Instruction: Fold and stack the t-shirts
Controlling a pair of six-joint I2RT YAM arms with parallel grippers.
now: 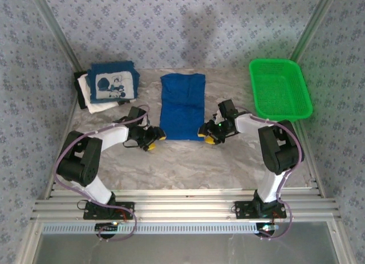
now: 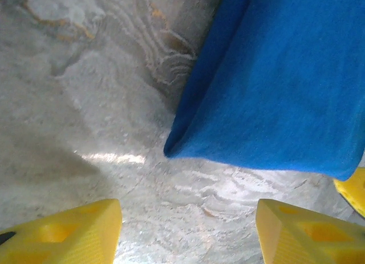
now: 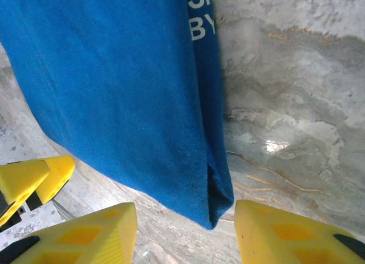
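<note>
The t-shirt's near hem corner (image 2: 174,147) lies just outward of my left gripper, with bare table between its fingers. Next, they ease outward around it and close.
A royal-blue t-shirt (image 1: 181,105) lies folded lengthwise in the middle of the marble table. My left gripper (image 1: 154,139) is open beside its near left corner, with bare table between the yellow fingers (image 2: 68,232) and the shirt's corner (image 2: 171,147) just ahead. My right gripper (image 1: 207,135) is open at the near right corner; that corner (image 3: 219,215) hangs between its fingers (image 3: 279,232) without being pinched. At the back left sits a stack of folded tees (image 1: 108,87) with the navy cartoon-panel shirt (image 1: 116,81) on top of white ones.
A green plastic mesh basket (image 1: 279,87) stands at the back right. Metal frame rails run along the table's sides and near edge. Patterned walls close in the cell.
</note>
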